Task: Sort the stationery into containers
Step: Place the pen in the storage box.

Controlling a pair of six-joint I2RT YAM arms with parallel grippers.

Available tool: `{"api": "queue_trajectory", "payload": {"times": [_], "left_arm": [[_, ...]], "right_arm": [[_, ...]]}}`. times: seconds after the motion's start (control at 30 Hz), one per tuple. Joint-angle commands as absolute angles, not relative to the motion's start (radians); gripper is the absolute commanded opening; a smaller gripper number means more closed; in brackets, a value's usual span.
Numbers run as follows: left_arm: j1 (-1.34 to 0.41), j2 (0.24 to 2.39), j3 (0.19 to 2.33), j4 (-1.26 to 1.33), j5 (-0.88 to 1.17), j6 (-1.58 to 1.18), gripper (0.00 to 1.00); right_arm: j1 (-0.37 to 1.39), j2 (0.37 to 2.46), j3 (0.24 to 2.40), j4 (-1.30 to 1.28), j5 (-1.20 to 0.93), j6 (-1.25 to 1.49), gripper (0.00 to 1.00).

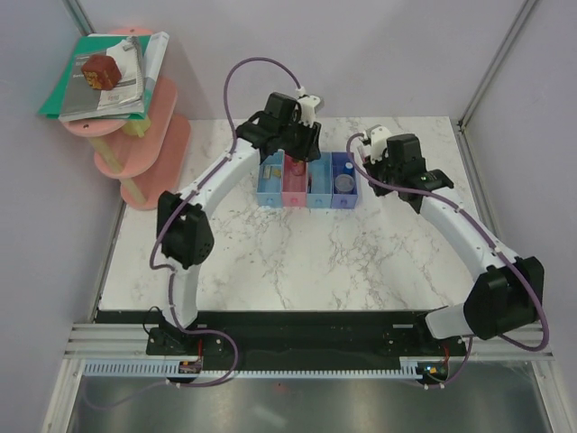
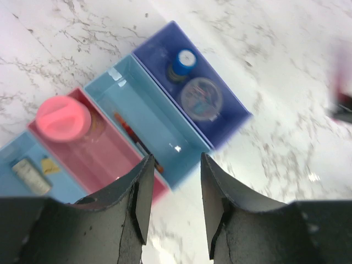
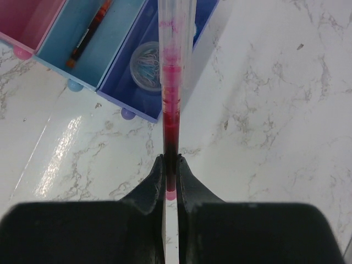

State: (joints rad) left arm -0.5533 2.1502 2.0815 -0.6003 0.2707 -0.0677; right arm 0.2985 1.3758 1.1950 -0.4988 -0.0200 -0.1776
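Note:
My right gripper moves to the left in the top view next, then down into the second light blue tray [image 1: 321, 183] [image 3: 104, 47], since a red pen already lies there.
The four joined trays [image 1: 307, 200] stand at the table's back middle. In the left wrist view the left light blue tray [image 2: 12, 153] holds a tan block [image 2: 30, 176], the pink tray [image 2: 104, 157] a pink-capped tube [image 2: 63, 118], the second light blue tray [image 2: 157, 118] a thin red pen [image 2: 135, 137], and the dark blue tray [image 2: 159, 47] a blue-capped cylinder [image 2: 183, 61] and a clear round tub [image 2: 202, 98]. My left gripper [image 2: 175, 165] hangs open and empty over the trays' near edge [image 1: 300, 149]. My right gripper [image 3: 171, 165] is shut on a clear-barrelled red pen [image 3: 171, 82], right of the dark blue tray [image 1: 371, 153].
A tiered pink round shelf [image 1: 149, 135] stands at the far left, with stacked books and a brown block [image 1: 101, 72] on top. Metal frame posts rise at both back corners. The marble table [image 1: 297, 262] ends at a dark front edge by the arm bases.

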Motion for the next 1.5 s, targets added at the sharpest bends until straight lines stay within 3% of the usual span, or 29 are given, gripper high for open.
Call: {"api": "queue_trajectory", "payload": {"times": [0.0,0.27,0.4,0.6,1.2,1.23,1.33,1.37,1.47], "left_arm": [[-0.534,1.835,1.887,-0.538,0.363,0.092,0.46],[-0.52,1.438,1.541,-0.552,0.39,0.333,0.46],[-0.509,1.338,1.444,-0.564,0.39,0.373,0.46],[-0.506,1.266,1.367,-0.564,0.385,0.402,0.46],[-0.477,1.281,1.425,-0.554,0.382,0.436,0.45],[-0.477,1.282,1.431,-0.554,0.382,0.439,0.45],[-0.477,1.287,1.439,-0.554,0.383,0.437,0.45],[-0.477,1.287,1.44,-0.554,0.385,0.437,0.45],[-0.477,1.29,1.439,-0.555,0.384,0.433,0.45]], "right_arm": [[0.298,1.472,1.252,-0.4,-0.081,-0.141,0.0],[0.296,1.741,1.486,-0.402,-0.264,-0.091,0.0],[0.314,1.905,1.678,-0.428,-0.363,-0.032,0.0],[0.351,2.063,1.787,-0.42,-0.387,0.023,0.0],[0.387,2.033,1.582,-0.333,-0.354,0.058,0.01],[0.385,2.028,1.577,-0.333,-0.351,0.058,0.04],[0.385,2.017,1.568,-0.331,-0.341,0.052,0.25],[0.382,2.011,1.568,-0.331,-0.341,0.048,0.38],[0.379,1.993,1.572,-0.333,-0.33,0.037,0.58]]}}
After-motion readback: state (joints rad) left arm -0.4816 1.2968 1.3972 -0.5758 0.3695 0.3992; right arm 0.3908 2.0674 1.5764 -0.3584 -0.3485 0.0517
